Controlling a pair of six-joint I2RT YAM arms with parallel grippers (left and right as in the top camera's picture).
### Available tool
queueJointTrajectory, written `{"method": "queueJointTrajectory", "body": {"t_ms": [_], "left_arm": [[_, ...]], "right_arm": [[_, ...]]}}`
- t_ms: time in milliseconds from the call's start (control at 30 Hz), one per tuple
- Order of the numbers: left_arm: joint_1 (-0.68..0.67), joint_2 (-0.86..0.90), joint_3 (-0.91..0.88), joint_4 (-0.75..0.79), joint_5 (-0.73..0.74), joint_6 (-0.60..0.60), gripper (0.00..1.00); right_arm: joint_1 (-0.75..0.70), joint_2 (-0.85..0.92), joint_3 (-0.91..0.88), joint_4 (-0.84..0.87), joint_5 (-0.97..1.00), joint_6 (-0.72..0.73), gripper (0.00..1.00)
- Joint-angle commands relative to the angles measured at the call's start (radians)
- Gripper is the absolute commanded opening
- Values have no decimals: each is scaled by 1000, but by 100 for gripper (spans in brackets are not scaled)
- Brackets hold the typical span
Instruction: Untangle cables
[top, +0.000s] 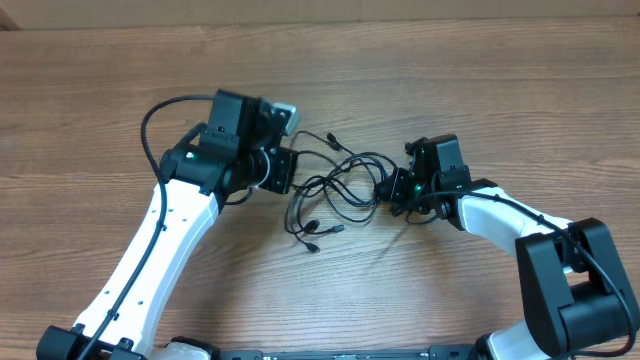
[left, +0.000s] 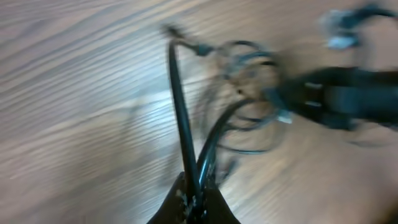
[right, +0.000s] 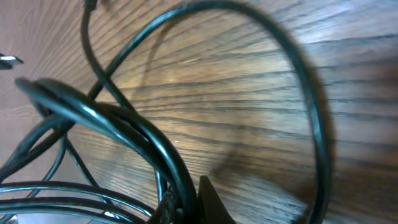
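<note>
Open wood lies to the left in the overhead view, so next my left gripper needs to draw there, away from the right gripper's bunch, and release the strands.
A tangle of thin black cables with small silver-tipped plugs lies on the wooden table between my two grippers. My left gripper is at the tangle's left side, shut on cable strands that run up from its fingertips in the left wrist view, which is motion-blurred. My right gripper is at the tangle's right side, shut on a thick bunch of cables that passes between its fingers. A wide loop of cable arcs away over the wood. Loose plug ends lie toward the front.
The wooden table stretches out all around the tangle. My right arm shows as a blurred dark shape in the left wrist view. Thicker black wires run along my arms.
</note>
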Motion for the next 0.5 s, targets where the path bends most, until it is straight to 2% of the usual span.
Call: {"method": "queueJointTrajectory", "body": {"t_ms": [0,33,167,233,333,467], "left_arm": [[5,-11,-2,-48,-352,-167,4],[5,-11,-2,-80,-443,-234,4],[17,-11,-2,-114,-571,-335,4],[42,-11,-2,-119,-575,-370,4],[95,-11,-2,-130,-575,-407,10],[225,-11,-2,-138,-534,-419,13]], "right_arm": [[-3,7,-11,0,59,37,4],[-3,7,-11,-4,71,52,4],[-3,7,-11,-8,77,52,4],[-3,7,-11,-10,77,52,4],[-3,7,-11,-10,77,52,4],[-3,7,-11,-10,80,52,4]]}}
